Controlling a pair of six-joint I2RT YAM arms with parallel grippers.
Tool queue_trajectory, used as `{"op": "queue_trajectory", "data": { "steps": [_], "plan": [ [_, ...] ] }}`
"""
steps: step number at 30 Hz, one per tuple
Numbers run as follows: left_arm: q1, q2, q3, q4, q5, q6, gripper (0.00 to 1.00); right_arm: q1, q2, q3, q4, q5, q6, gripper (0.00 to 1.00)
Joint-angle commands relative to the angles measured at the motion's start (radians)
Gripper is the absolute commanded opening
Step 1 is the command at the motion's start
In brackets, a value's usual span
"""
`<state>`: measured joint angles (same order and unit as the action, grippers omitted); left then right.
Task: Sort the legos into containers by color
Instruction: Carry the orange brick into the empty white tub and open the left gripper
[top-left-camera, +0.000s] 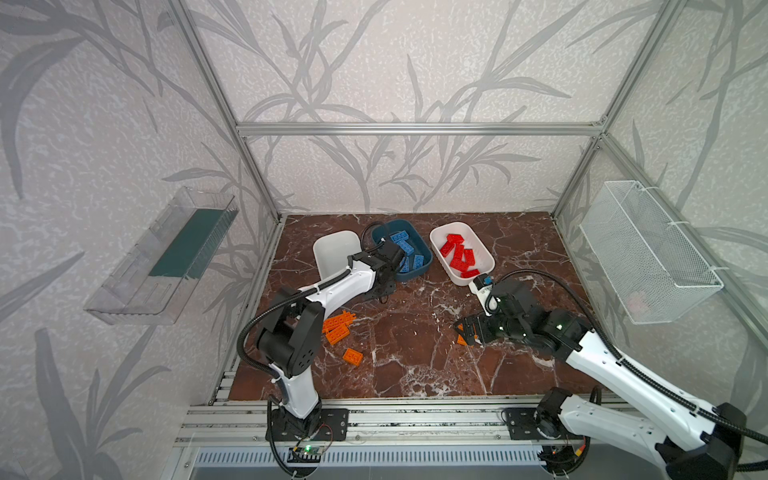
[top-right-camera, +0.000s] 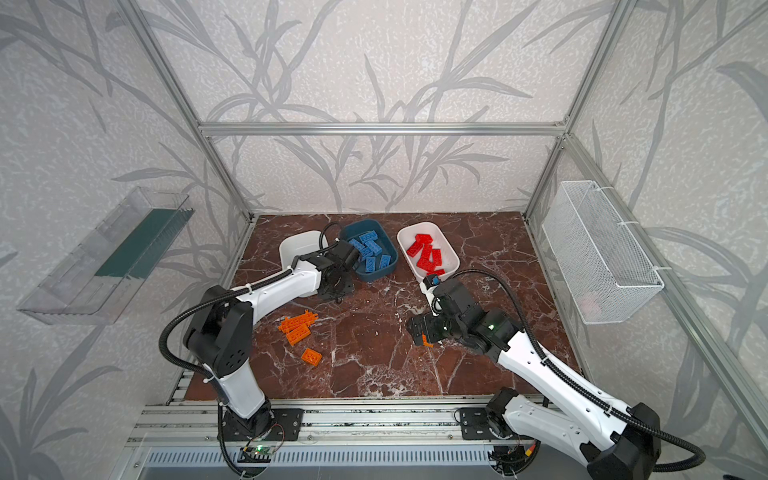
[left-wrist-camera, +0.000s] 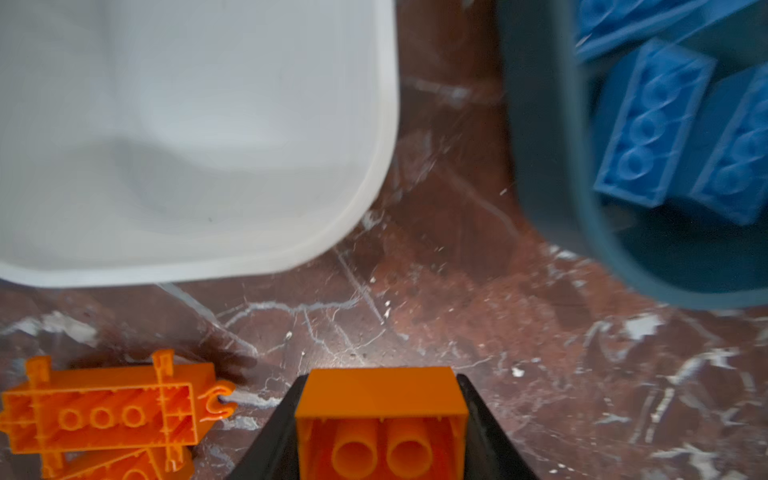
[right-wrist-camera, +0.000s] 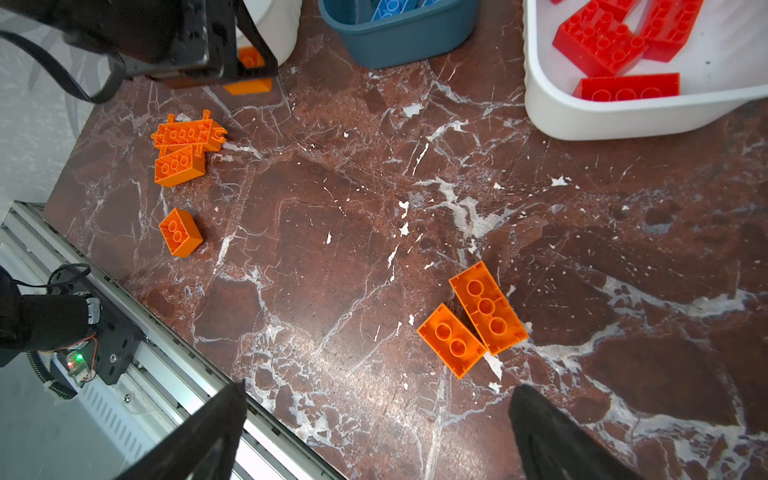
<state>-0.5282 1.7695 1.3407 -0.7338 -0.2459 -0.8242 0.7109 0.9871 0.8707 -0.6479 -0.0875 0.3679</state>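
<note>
I should next move the orange lego in my left gripper outward over the near corner of the only empty container and release it above the container's white bottom.
My left gripper (left-wrist-camera: 380, 380) is shut on an orange lego (left-wrist-camera: 380, 419), held just above the marble beside the near corner of an empty white container (left-wrist-camera: 374, 166). The teal container (top-left-camera: 417, 274) holds several blue legos (top-left-camera: 405, 245). The other white container (top-left-camera: 478, 246) holds several red legos (top-left-camera: 459, 253). Loose orange legos (top-left-camera: 338, 326) lie on the table near the left arm, with one single brick (top-left-camera: 352, 356) nearer the front. My right gripper (right-wrist-camera: 380, 386) is open and empty, hovering close to two orange legos (right-wrist-camera: 469, 324) lying side by side.
A clear plastic tray (top-left-camera: 166, 257) hangs on the left wall and a white wire basket (top-left-camera: 648, 253) on the right wall. Aluminium rails (top-left-camera: 415, 415) run along the table's front edge. The three containers stand in a row at the back.
</note>
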Motion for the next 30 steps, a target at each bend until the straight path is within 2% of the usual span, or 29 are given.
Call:
{"op": "queue_trajectory", "data": {
  "steps": [1, 9, 14, 17, 20, 23, 30],
  "plan": [
    [0.036, -0.011, 0.090, -0.090, -0.135, 0.057, 0.24, -0.005, 0.014, 0.041, 0.019, -0.006, -0.017, 0.99],
    [0.197, 0.123, 0.233, -0.045, -0.100, 0.107, 0.25, -0.030, 0.035, 0.047, 0.012, -0.006, -0.030, 0.99],
    [0.289, 0.281, 0.365, -0.058, -0.044, 0.134, 0.30, -0.077, 0.053, 0.048, 0.016, -0.025, -0.038, 0.99],
    [0.319, 0.370, 0.452, -0.082, -0.028, 0.144, 0.37, -0.104, 0.069, 0.056, 0.010, -0.031, -0.043, 0.99],
    [0.327, 0.450, 0.544, -0.129, -0.016, 0.158, 0.59, -0.124, 0.083, 0.060, 0.007, -0.032, -0.049, 0.99],
    [0.327, 0.465, 0.550, -0.129, -0.006, 0.152, 0.73, -0.138, 0.092, 0.060, 0.013, -0.039, -0.050, 0.99],
    [0.314, 0.373, 0.416, -0.083, 0.000, 0.129, 0.76, -0.148, 0.110, 0.056, 0.025, -0.055, -0.048, 0.99]
  ]
}}
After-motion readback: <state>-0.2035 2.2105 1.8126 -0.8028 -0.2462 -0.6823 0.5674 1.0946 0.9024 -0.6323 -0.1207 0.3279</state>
